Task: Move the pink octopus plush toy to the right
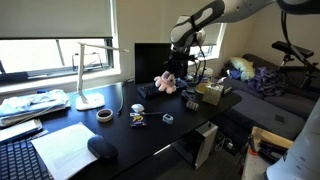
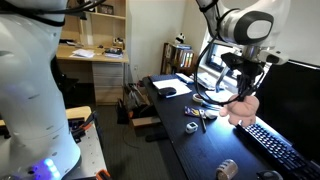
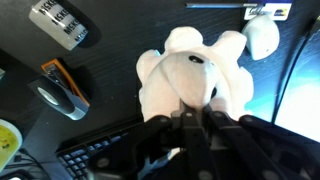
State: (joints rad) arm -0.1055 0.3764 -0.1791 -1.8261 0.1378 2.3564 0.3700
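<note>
I will lower the pink octopus plush toy onto the bare desk (image 2: 233, 147) beside the keyboard next and let it go, because that spot is below my gripper.
The pink octopus plush toy (image 1: 165, 83) is a pale-pink soft toy above the back of the dark desk, in front of the monitor. It also shows in an exterior view (image 2: 240, 109) and fills the middle of the wrist view (image 3: 195, 68). My gripper (image 1: 172, 70) holds it from above in both exterior views (image 2: 246, 93). In the wrist view the fingers (image 3: 196, 112) are closed together on the plush's near side. The toy hangs in the air, well above the desk.
A black keyboard (image 2: 277, 147) lies below the plush and a dark monitor (image 1: 150, 58) stands behind it. A white desk lamp (image 1: 84, 103), a tape roll (image 1: 104, 116), papers (image 1: 66, 150) and small items (image 1: 138, 118) lie on the desk. A cardboard box (image 1: 212, 93) sits past the toy.
</note>
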